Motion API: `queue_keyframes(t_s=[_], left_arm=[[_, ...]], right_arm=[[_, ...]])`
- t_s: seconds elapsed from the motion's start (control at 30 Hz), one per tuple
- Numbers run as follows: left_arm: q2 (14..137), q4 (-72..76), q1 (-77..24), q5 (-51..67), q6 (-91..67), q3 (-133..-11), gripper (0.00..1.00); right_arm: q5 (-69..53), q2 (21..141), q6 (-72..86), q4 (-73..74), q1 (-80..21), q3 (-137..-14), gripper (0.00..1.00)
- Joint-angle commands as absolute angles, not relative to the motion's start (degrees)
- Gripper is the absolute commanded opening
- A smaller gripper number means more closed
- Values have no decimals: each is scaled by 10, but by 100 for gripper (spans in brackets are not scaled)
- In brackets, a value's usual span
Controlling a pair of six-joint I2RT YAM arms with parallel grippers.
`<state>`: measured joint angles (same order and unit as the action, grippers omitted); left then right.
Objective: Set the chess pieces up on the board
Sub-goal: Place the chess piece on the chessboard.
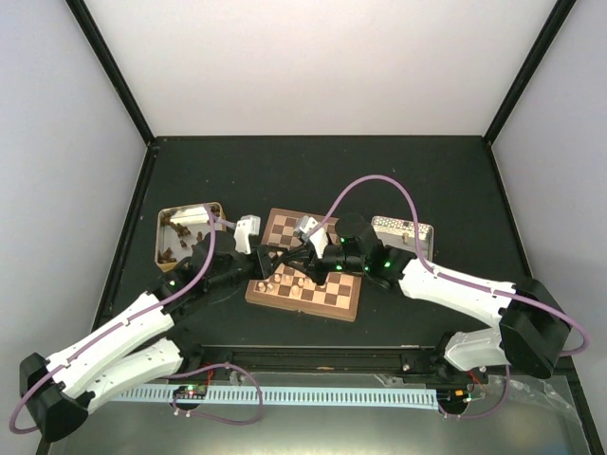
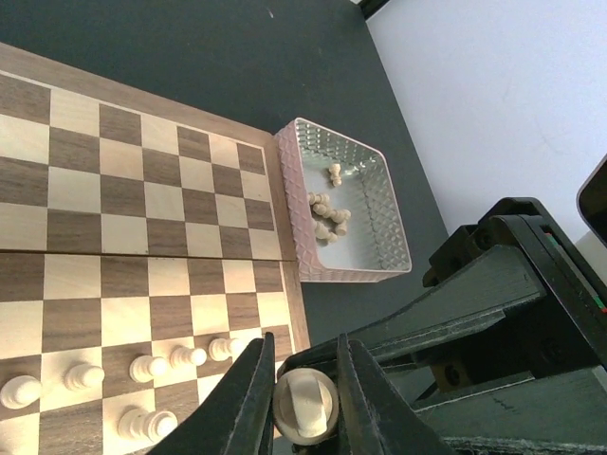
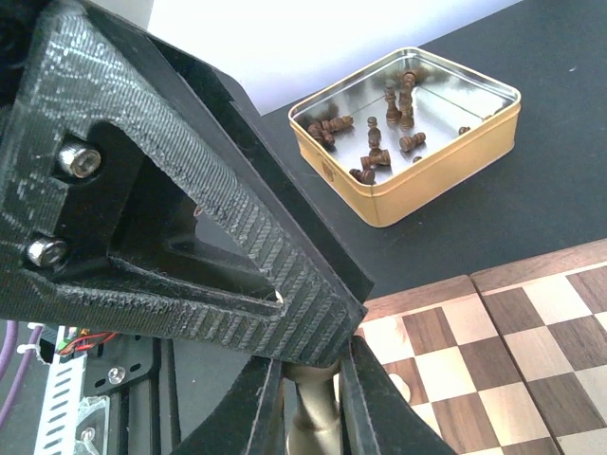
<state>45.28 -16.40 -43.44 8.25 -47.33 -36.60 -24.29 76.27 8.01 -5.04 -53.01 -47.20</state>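
Note:
The left gripper moves down and back over the dark near-row square (image 1: 306, 294) (image 2: 177, 397) beside the tall piece next to release its pale piece, since that square is empty.
The board (image 1: 302, 305) lies mid-table, with several pale chess pieces (image 1: 296, 281) standing along its near rows. They also show in the left wrist view (image 2: 147, 367). My left gripper (image 2: 303, 403) is shut on a pale piece (image 2: 305, 408), seen end-on between its fingers. My right gripper (image 3: 311, 417) is shut on the neck of a pale piece (image 3: 318, 422), apparently the same one. The two grippers meet tip to tip over the board, left (image 1: 268, 263) and right (image 1: 285, 263). The left gripper's finger hides the piece's top in the right wrist view.
A gold tin (image 1: 163, 237) with dark brown pieces (image 3: 379, 147) stands left of the board. A pink basket (image 1: 417, 230), also in the left wrist view (image 2: 296, 223), holds several pale pieces (image 2: 327, 216) to the right. A cable rail runs along the near edge (image 1: 313, 395).

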Motion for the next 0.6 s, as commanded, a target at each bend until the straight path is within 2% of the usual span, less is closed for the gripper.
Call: queue_keyframes(t_s=[0.0, 0.13, 0.23, 0.37, 0.47, 0.57], left_arm=[[459, -161, -435, 111, -462, -368, 8], [456, -160, -433, 96, -441, -368, 6], [450, -169, -432, 59, -415, -369, 6], [450, -187, -433, 25, -360, -375, 6], [462, -201, -434, 12, -335, -382, 6], [477, -204, -445, 1, -319, -380, 6]], right_arm=[[-228, 763, 87, -83, -533, -485, 11], [-213, 765, 88, -38, -533, -499, 28], [-183, 755, 101, -14, -533, -491, 45], [-105, 706, 137, -23, -529, -434, 59], [-23, 666, 179, -21, -525, -399, 66], [61, 643, 234, 7, -516, -385, 67]])
